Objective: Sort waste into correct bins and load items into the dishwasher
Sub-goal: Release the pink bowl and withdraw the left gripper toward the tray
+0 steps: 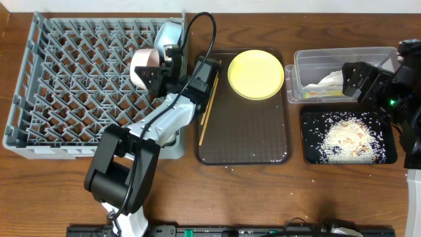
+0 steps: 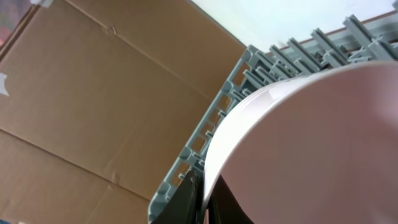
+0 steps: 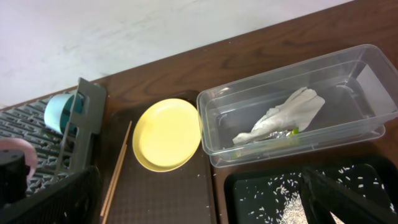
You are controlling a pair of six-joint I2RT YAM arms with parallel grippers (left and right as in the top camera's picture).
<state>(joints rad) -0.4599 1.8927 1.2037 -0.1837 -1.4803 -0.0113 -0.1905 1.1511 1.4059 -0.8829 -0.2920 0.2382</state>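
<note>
My left gripper needs to lower the held bowl onto the dish rack's wires (image 1: 156,71) next, toward the dish rack's tray-side edge. The held bowl hangs above them beside the light blue bowl.
My left gripper (image 1: 152,74) is shut on the rim of a white, pink-tinted bowl (image 1: 142,64) and holds it on edge over the right side of the grey dish rack (image 1: 39,99). The left wrist view shows the fingers (image 2: 202,200) pinching that rim (image 2: 298,143). A light blue bowl (image 1: 170,31) stands in the rack's far right corner. The yellow plate (image 1: 256,74) and chopsticks (image 1: 209,108) lie on the brown tray (image 1: 250,141). My right gripper (image 1: 358,82) is open and empty above the clear tub (image 1: 368,55). The tub holds the napkin (image 3: 286,112) and wrapper (image 3: 283,133). The small white cup is out of view.
The black tray (image 1: 312,118) in front of the tub holds a heap of rice crumbs (image 1: 348,138). A few crumbs lie on the table near its front edge. In the left wrist view a cardboard box (image 2: 93,93) stands behind the rack.
</note>
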